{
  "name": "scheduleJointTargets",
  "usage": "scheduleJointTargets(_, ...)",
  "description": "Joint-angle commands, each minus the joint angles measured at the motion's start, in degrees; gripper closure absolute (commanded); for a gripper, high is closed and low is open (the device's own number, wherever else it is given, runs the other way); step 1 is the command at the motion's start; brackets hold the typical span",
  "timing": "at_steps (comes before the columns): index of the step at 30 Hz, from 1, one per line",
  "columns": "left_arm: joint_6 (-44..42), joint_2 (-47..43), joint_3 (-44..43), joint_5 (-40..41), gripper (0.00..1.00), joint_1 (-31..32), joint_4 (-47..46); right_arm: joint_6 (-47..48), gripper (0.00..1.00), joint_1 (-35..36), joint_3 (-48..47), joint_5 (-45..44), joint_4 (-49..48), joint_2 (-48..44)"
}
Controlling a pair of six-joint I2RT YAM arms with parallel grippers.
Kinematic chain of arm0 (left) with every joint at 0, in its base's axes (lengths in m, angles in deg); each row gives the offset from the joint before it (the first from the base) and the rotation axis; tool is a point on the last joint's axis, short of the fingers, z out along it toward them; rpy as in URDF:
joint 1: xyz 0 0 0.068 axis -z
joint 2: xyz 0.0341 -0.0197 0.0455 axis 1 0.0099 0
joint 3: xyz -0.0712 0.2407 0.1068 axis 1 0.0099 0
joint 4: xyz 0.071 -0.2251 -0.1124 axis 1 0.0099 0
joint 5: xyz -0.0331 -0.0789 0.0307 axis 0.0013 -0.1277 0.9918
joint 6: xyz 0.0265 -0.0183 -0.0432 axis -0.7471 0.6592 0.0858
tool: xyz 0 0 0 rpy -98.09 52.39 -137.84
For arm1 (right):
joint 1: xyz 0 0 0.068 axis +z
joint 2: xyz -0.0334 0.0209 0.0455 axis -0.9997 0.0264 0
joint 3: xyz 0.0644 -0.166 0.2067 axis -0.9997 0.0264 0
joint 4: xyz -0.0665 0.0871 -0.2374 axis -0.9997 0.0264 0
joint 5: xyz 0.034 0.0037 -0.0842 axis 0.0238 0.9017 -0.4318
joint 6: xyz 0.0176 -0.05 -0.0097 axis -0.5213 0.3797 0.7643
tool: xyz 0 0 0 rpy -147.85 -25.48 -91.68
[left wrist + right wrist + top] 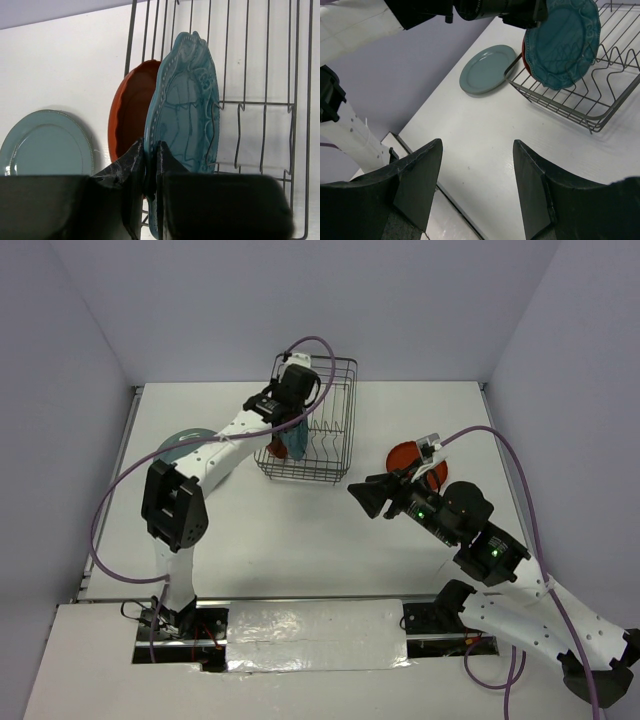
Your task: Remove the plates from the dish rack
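The plate goes up and back in my left gripper next and turns flat. It then comes down for release on the tabletop in front of the rack, since that spot lies bare.
The dark wire dish rack (325, 430) stands at the back middle of the table. My left gripper (290, 425) is shut on the rim of the teal-blue scalloped plate (187, 110), holding it upright at the rack's left end. It also shows in the right wrist view (562, 42). An orange-red plate (130, 115) stands upright just behind it in the rack. The pale grey-teal plate (183, 443) lies flat on the table left of the rack. The other orange-red plate (408, 457) lies flat right of the rack. My right gripper (365, 495) is open and empty above the table's middle.
The rack's upright prongs and wire wall (265, 105) stand close to the right of the held plate. The left arm's body (175, 505) covers part of the grey-teal plate. A purple cable (110, 500) loops at the left. Walls enclose the table on three sides.
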Motion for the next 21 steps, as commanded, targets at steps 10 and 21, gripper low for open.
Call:
scheduleJointTargets(10,2.0,-13.9,-3.8,2.4,1.0,0.3,-6.9,0.4,0.34,0.2,-0.7,0.2,-1.9,-0.7)
scheduleJointTargets(21,6.6,-31.3,0.3,2.5,1.0,0.2,-1.0,0.5,0.34,0.2,-0.9,-0.1,-1.9,-0.3)
